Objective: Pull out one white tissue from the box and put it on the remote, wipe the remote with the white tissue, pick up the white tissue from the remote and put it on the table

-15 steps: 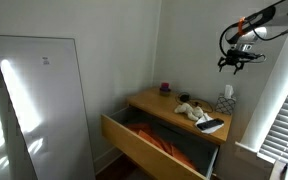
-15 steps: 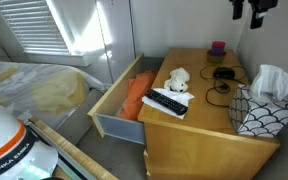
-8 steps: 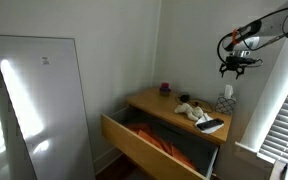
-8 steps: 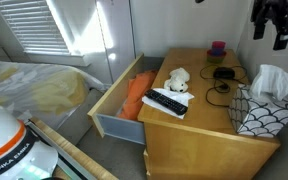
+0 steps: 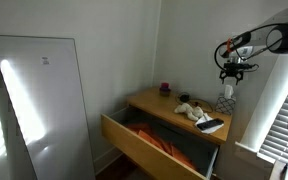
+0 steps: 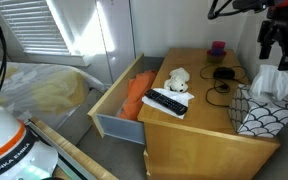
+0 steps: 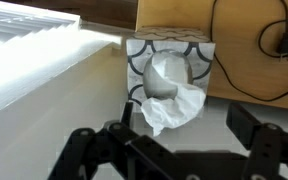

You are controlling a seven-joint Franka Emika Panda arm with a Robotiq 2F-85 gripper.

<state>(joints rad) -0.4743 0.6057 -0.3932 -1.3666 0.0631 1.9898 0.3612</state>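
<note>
The gripper comes down open onto the raised tip of the white tissue (image 6: 270, 82) (image 7: 170, 96) next and closes on it, since that tip stands clear above the box's top.
The box (image 6: 261, 112) stands at the table's (image 6: 199, 128) end by the window, with the white tissue (image 6: 270, 82) poking from its top. My gripper (image 6: 275, 44) hangs open and empty in the air above it. In the wrist view the box (image 7: 170, 52) and the tissue (image 7: 170, 96) lie below my spread gripper (image 7: 174, 150). The black remote (image 6: 167, 103) lies near the table's drawer-side edge, beside a lumpy cream-and-dark object (image 6: 177, 79). In an exterior view my gripper (image 5: 232, 68) is above the box (image 5: 225, 102), with the remote (image 5: 210, 125) nearer the front.
The wide drawer (image 6: 115, 108) is pulled open, with orange cloth (image 6: 134, 94) inside. A small pink-purple object (image 6: 217, 47) and a black cable (image 6: 222, 76) sit at the table's back. The wall and window sill (image 7: 44, 70) are close beside the box.
My gripper has come down and moved over the box, from high above the table towards the tissue. Nothing on the table has moved.
</note>
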